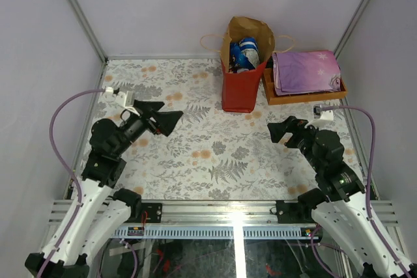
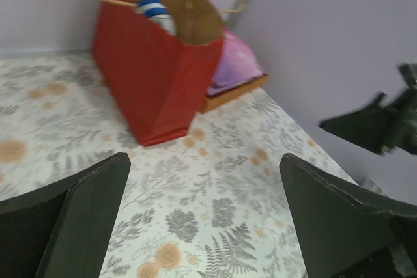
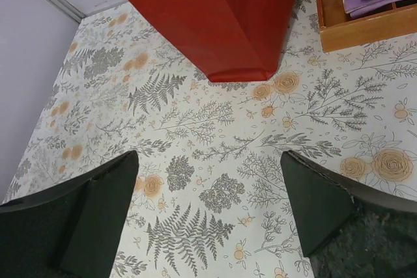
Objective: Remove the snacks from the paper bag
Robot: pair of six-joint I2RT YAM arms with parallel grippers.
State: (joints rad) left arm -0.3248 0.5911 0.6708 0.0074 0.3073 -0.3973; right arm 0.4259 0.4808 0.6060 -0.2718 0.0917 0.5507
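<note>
My left gripper moves away from my base and across to the bag next, its fingers straddling the bag's rim (image 1: 223,55) (image 2: 147,17) beside the bag's nearer handle.
The red paper bag (image 1: 242,86) stands upright at the back of the table, its brown inside showing at the open mouth. Blue and white snacks (image 1: 244,53) poke up inside it; from the left wrist their tops (image 2: 155,12) show above the bag's red wall (image 2: 153,76). My left gripper (image 1: 171,120) hovers open to the bag's left, with only tablecloth between its fingers (image 2: 91,206). My right gripper (image 1: 281,129) is open too, in front and right of the bag (image 3: 215,17), nothing between its fingers (image 3: 319,203).
An orange wooden tray (image 1: 306,97) holding a folded purple star-print cloth (image 1: 305,71) sits right of the bag, against the back. White walls and metal posts close in the floral tablecloth (image 1: 215,154) on three sides.
</note>
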